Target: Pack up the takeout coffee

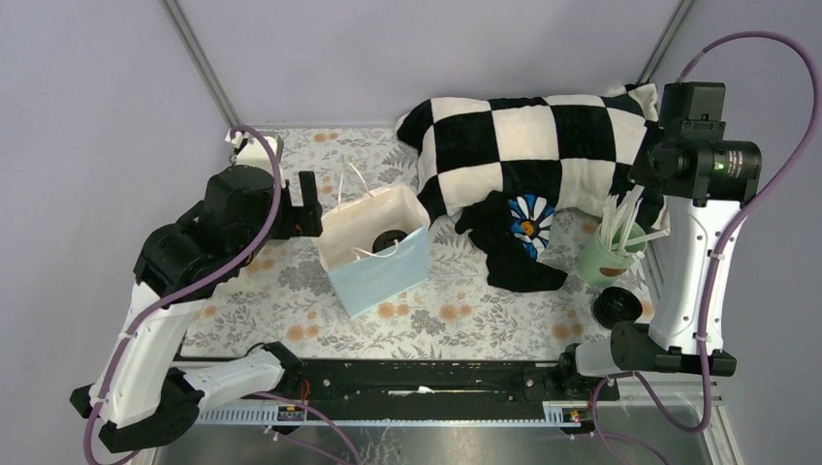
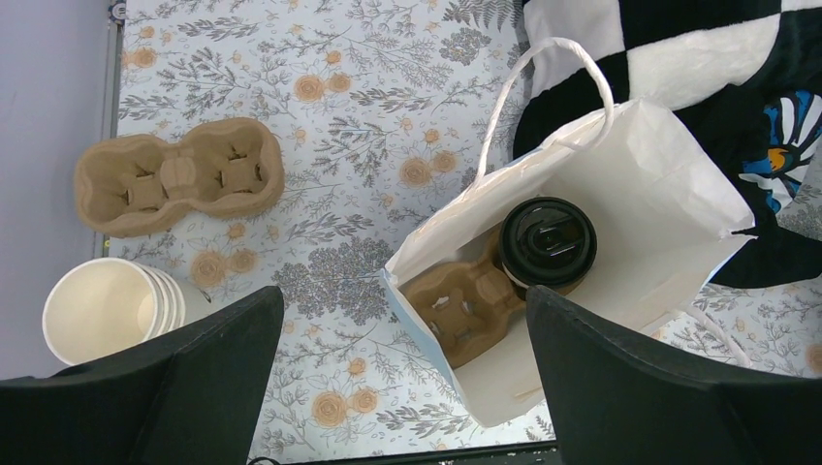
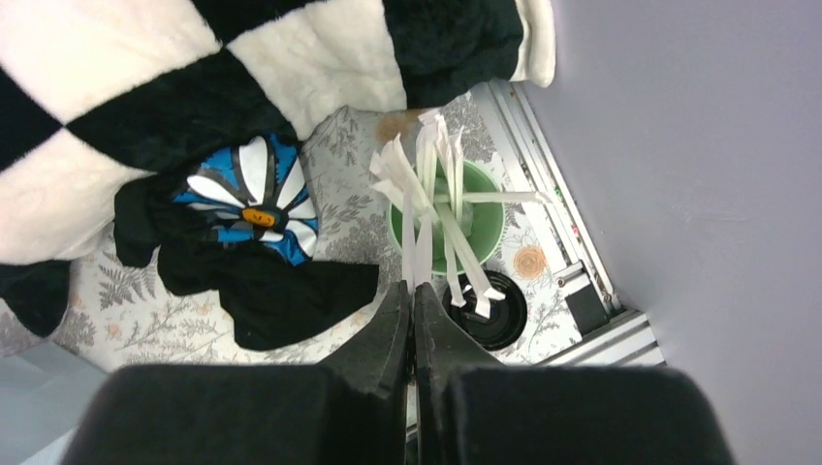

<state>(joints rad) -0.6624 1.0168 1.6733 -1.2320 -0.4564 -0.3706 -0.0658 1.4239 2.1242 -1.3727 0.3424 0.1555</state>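
Note:
My right gripper lowers toward the mint-green cup below next and releases the white straw over its opening [image 1: 618, 239] [image 3: 448, 216], as it stands with the other straws.
The takeout coffee [image 2: 548, 242], a cup with a black lid, stands in a brown pulp carrier [image 2: 465, 300] inside the open white-and-blue paper bag [image 2: 659, 194]. From above, the coffee [image 1: 391, 238] shows inside the bag [image 1: 383, 276] at mid-table. My left gripper [image 2: 403, 291] hangs open above the bag's left edge, holding nothing. My right gripper [image 3: 414, 289] is shut on a white straw [image 3: 411, 232] that rises from the mint-green cup [image 3: 488, 228] at the far right.
A second, empty pulp carrier [image 2: 179, 179] and a stack of cream cups [image 2: 111, 310] lie left of the bag. A checkered blanket [image 1: 523, 145] and dark cloth [image 1: 514, 262] cover the back right. Black lids [image 1: 617, 307] sit by the green cup [image 1: 606, 263].

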